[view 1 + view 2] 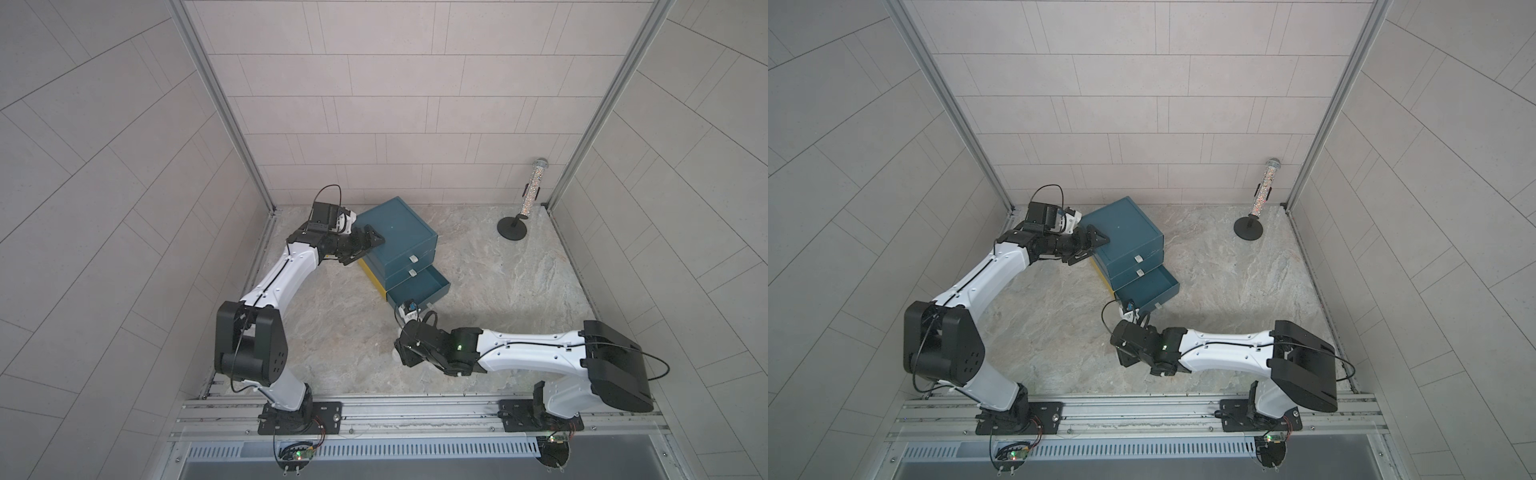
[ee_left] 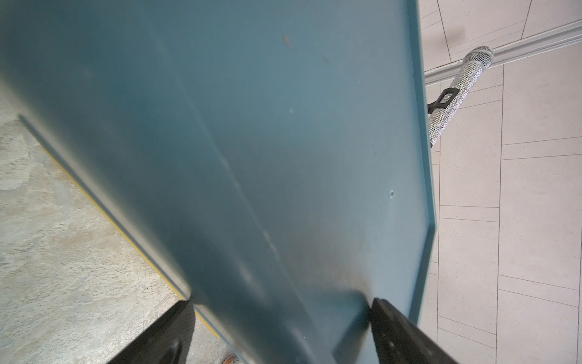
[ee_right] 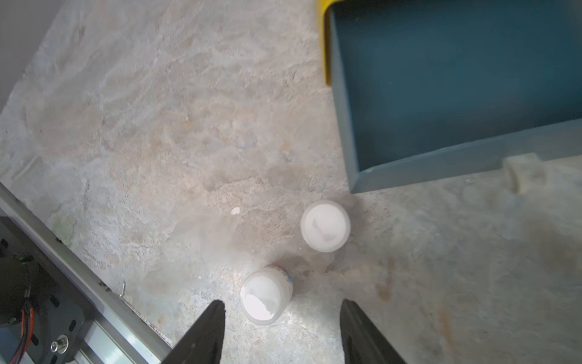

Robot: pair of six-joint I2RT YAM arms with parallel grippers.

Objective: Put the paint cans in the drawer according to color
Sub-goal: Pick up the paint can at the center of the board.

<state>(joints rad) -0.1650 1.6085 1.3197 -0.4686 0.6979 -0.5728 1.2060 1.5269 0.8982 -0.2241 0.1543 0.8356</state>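
I should shift my right gripper toward the white can nearer the rail and bring the fingers down around its sides, since it stands below, closer to one finger.
Two white paint cans (image 3: 325, 225) (image 3: 266, 294) stand on the stone table just outside the corner of the open bottom drawer (image 3: 346, 126). Its visible floor is bare. My right gripper (image 3: 283, 327) is open and points down at the table. The nearer white can sits just ahead of its fingertips and is not touched. In both top views the right wrist hides these cans, in front of the pulled-out drawer (image 1: 444, 291). My left gripper (image 1: 365, 249) stands open astride the top left corner of the teal cabinet (image 1: 399, 226), one finger (image 2: 396, 331) lying on the cabinet's top.
The two upper drawers (image 1: 409, 259) are pushed in. A glittery tube on a black stand (image 1: 530, 195) stands at the back right corner. A small orange-and-white thing (image 2: 231, 359) peeks out by the cabinet's base. The metal rail (image 3: 94, 299) runs close behind the right gripper.
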